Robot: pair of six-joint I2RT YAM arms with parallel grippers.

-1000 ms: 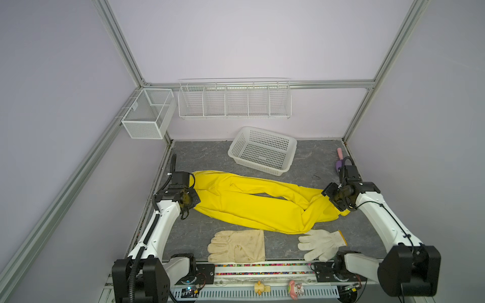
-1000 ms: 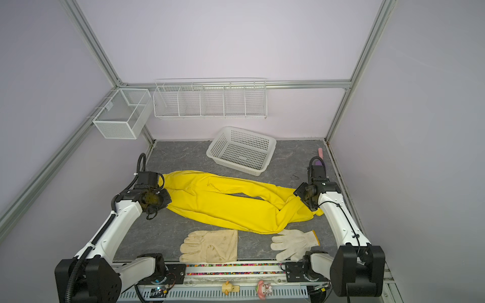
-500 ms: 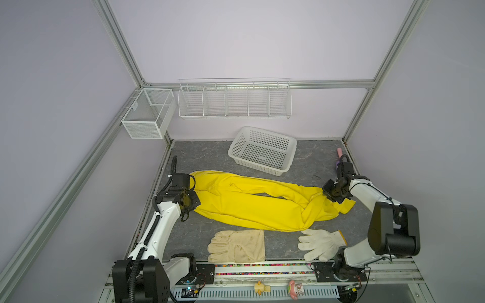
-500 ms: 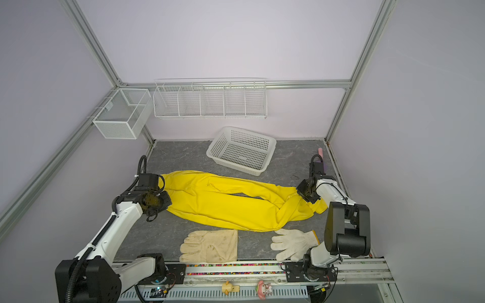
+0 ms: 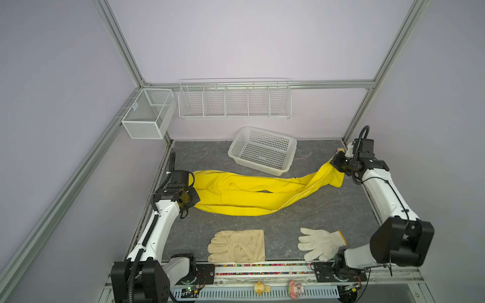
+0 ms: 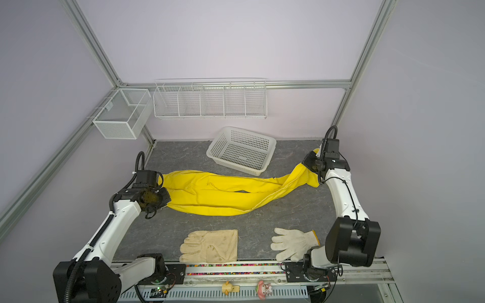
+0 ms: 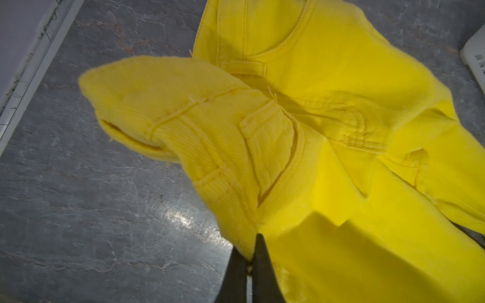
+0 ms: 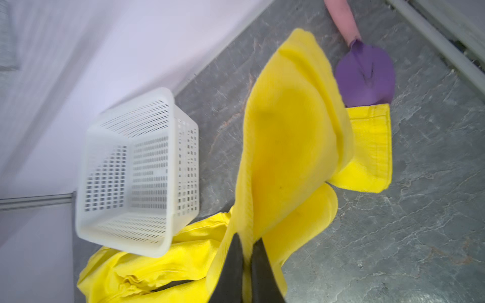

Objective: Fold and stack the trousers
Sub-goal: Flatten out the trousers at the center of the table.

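Note:
My left gripper will next move back and down and release the waistband edge on the bare tabletop, which lies below and back from it.
The yellow trousers [image 5: 252, 194] [image 6: 223, 195] stretch across the grey table from left to right, waist at the left, legs at the right. My left gripper [image 5: 193, 200] [image 6: 164, 199] [image 7: 250, 251] is shut on the waistband edge, which is lifted a little off the table. My right gripper [image 5: 336, 161] [image 6: 307, 161] [image 8: 246, 251] is shut on a leg near its cuff and holds it raised at the far right. One cuff [image 8: 367, 147] hangs loose beyond the jaws; the other lies on the table by the purple tool.
A white perforated basket [image 5: 262, 150] [image 6: 241, 150] [image 8: 136, 170] stands behind the trousers. A cream leather glove [image 5: 237, 246] and a white knitted glove [image 5: 321, 242] lie near the front edge. A purple and pink tool [image 8: 364, 73] lies by the right wall.
My right gripper has shut on the trouser leg and lifted it up and back toward the far right corner, stretching the trousers. My left gripper has kept its hold at the waist.

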